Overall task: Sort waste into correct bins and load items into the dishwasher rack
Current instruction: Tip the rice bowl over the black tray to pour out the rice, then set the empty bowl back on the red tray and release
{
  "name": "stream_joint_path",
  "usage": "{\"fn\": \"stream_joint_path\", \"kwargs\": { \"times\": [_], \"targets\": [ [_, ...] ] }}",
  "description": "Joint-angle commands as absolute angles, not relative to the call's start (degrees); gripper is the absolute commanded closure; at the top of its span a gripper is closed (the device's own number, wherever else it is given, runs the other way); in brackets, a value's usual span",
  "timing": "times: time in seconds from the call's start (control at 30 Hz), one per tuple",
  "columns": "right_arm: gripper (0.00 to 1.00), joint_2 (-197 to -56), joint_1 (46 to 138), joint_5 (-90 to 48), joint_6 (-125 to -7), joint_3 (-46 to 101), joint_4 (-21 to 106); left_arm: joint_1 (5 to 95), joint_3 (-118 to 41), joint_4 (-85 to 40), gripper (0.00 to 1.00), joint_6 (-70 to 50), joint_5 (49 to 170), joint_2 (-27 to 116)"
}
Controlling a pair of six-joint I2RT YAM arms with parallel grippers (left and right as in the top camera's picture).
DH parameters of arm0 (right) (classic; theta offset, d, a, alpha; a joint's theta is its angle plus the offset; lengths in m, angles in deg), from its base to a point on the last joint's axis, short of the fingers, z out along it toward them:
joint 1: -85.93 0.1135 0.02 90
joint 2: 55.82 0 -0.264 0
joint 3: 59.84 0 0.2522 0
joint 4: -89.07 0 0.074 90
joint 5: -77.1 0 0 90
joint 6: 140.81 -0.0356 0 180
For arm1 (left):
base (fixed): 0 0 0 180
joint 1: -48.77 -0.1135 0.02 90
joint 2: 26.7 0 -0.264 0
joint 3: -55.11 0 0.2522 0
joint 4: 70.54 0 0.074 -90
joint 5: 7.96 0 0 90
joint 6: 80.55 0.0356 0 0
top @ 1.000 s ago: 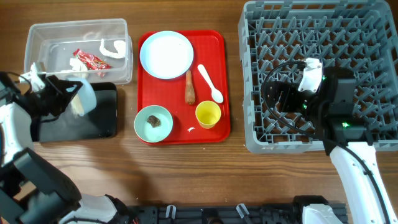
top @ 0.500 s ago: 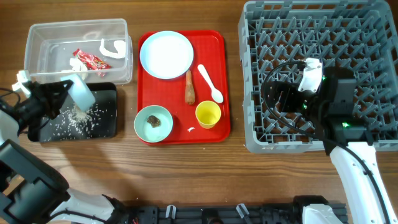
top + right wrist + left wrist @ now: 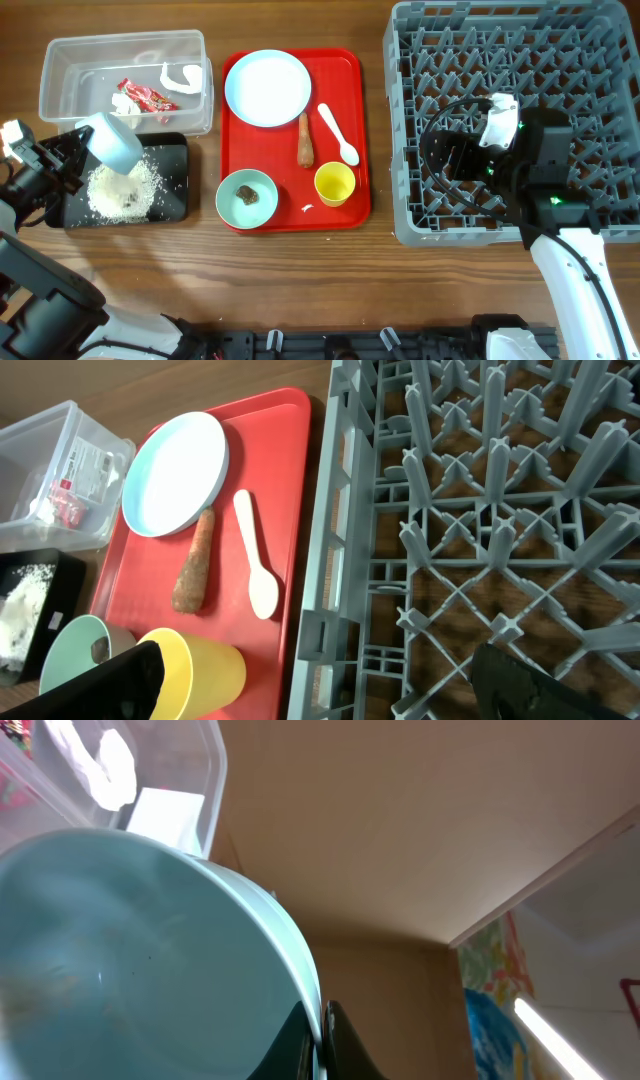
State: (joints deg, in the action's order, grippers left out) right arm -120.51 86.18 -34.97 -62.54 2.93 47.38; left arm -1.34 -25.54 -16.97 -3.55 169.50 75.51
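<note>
My left gripper swings right in the overhead view next, levels the tipped bowl and releases it between plate and mint bowl, as the red tray lies bare there.
My left gripper [image 3: 84,138] is shut on the rim of the whitish-blue bowl [image 3: 112,145] and holds it tipped over the black tray [image 3: 172,198]. Loose rice [image 3: 120,188] lies piled in that tray. In the left wrist view the jaws [image 3: 322,1042] pinch the bowl's rim [image 3: 130,960]. The clear tub [image 3: 60,70] holds the red wrapper [image 3: 148,97] and paper scraps [image 3: 180,77]. My right gripper [image 3: 450,158] is open and empty above the grey rack [image 3: 560,60], its fingers [image 3: 320,690] spread wide over the rack's left edge [image 3: 480,510].
The red serving tray [image 3: 345,215] holds the pale blue plate [image 3: 267,88], carrot stick [image 3: 305,140], white spoon [image 3: 338,133], yellow cup [image 3: 334,184] and mint bowl [image 3: 262,205] with a brown lump [image 3: 247,193]. A small white scrap lies by the cup.
The left gripper has tipped the bowl further and drawn left. Rice has fallen from it, growing from a scatter into a pile on the black tray. The right arm has not moved.
</note>
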Motion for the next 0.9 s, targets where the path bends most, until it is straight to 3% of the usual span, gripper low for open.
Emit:
{"fn": "stream_joint_path", "kwargs": {
  "times": [0.0, 0.67, 0.87],
  "targets": [
    [0.00, -121.0, 86.5, -35.9, -63.0, 4.3, 47.2, -1.7, -25.0, -17.0, 0.96, -4.5, 172.4, 75.8],
    [0.00, -121.0, 86.5, -35.9, -63.0, 4.3, 47.3, -1.2, -25.0, -16.4, 0.96, -4.6, 168.1, 75.7],
    [0.00, -121.0, 86.5, -35.9, -63.0, 4.3, 47.3, 5.4, -25.1, -19.5, 0.96, -4.6, 167.4, 73.5]
  ]
}}
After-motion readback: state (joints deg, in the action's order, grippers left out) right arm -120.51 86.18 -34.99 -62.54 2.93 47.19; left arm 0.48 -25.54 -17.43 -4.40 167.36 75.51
